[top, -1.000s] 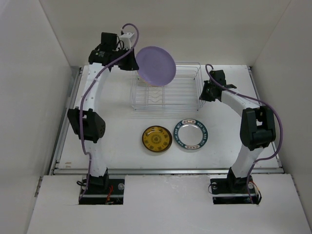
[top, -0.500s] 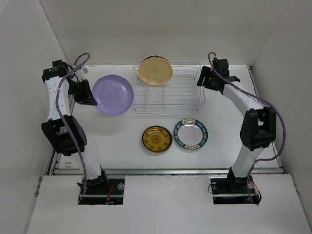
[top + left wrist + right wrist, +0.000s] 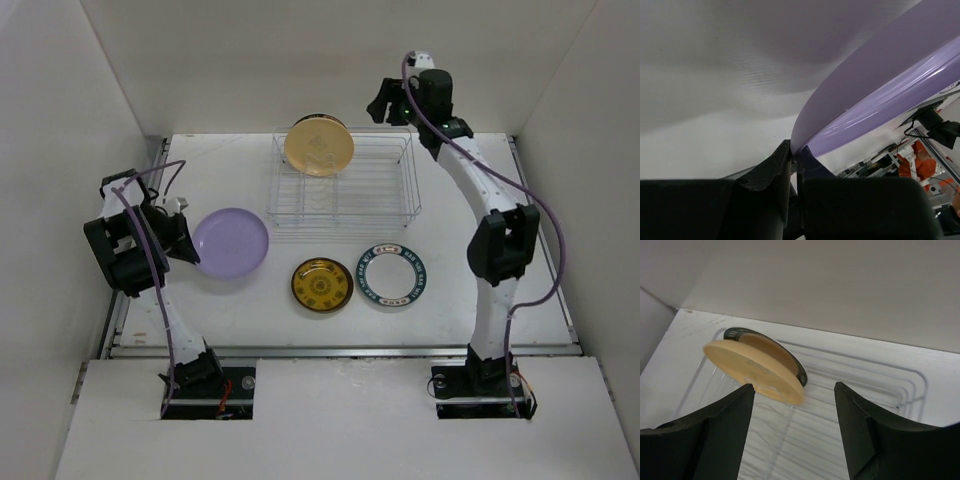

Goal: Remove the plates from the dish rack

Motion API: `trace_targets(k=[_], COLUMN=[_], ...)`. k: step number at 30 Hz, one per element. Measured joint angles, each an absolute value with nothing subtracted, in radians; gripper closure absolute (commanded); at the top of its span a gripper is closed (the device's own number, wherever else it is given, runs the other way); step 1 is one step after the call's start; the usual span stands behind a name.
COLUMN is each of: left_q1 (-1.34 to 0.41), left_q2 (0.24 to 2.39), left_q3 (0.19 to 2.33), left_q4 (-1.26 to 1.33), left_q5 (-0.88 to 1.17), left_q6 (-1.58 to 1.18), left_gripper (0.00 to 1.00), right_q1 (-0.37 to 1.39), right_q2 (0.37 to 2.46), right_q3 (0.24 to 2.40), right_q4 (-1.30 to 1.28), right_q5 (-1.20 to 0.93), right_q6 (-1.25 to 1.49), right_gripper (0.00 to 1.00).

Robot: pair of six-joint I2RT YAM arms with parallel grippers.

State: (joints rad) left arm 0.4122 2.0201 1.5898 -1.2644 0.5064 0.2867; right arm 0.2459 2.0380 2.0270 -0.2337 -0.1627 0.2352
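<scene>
My left gripper next lowers the lavender plate to rest on the tabletop beside the dark-gold plate, where it is clear, then releases the lavender plate's rim.
My left gripper (image 3: 188, 240) is shut on the rim of the lavender plate (image 3: 231, 243), which lies nearly flat, low over the table's left side. In the left wrist view the fingers (image 3: 775, 165) pinch that plate's (image 3: 880, 90) edge. The wire dish rack (image 3: 380, 190) stands at the back centre. A pale yellow plate (image 3: 318, 146) stands upright in its left end, with a dark-rimmed plate (image 3: 812, 374) close behind it. My right gripper (image 3: 382, 102) hovers open above the rack's back right. In the right wrist view the yellow plate (image 3: 750, 367) lies ahead of the open right gripper (image 3: 794, 387).
A dark-gold patterned plate (image 3: 321, 284) and a white plate with a teal patterned rim (image 3: 391, 275) lie flat side by side on the table in front of the rack. White walls close in the left, back and right sides.
The left arm carried the lavender plate from over the rack to the left and down toward the table. The right arm rose to the back above the rack, and its jaws opened.
</scene>
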Motion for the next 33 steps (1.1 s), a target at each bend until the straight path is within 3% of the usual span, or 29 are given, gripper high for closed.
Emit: trace_targets(k=[10, 13, 16, 22, 25, 28, 33], left_q1=[0.422, 0.421, 0.421, 0.421, 0.421, 0.421, 0.421], left_q2=[2.139, 2.158, 2.164, 2.164, 2.164, 2.163, 2.163], left_q3=[1.576, 1.559, 1.551, 1.551, 1.551, 1.549, 1.547], left_q4=[-1.238, -1.229, -1.229, -1.227, -1.226, -1.222, -1.220], left_q5=[0.447, 0.437, 0.432, 0.428, 0.425, 0.424, 0.421], left_q6=[0.287, 0.287, 0.284, 0.279, 0.279, 0.279, 0.280], left_gripper=[0.99, 0.76, 0.61, 0.60, 0.60, 0.60, 0.60], right_q1=[0.347, 0.355, 0.356, 0.360, 0.366, 0.368, 0.367], right_q2=[2.336, 2.367, 2.385, 2.409, 2.415, 2.417, 2.415], right_q3=[2.170, 2.181, 2.194, 2.199, 2.199, 2.199, 2.180], right_q4=[-0.193, -0.173, -0.145, -0.104, -0.091, -0.076, -0.038], right_q5=[-0.266, -0.271, -0.270, -0.220, -0.169, -0.146, -0.116], right_q6=[0.214, 0.208, 0.208, 0.214, 0.214, 0.212, 0.186], right_gripper=[0.32, 0.34, 0.38, 0.40, 0.49, 0.72, 0.80])
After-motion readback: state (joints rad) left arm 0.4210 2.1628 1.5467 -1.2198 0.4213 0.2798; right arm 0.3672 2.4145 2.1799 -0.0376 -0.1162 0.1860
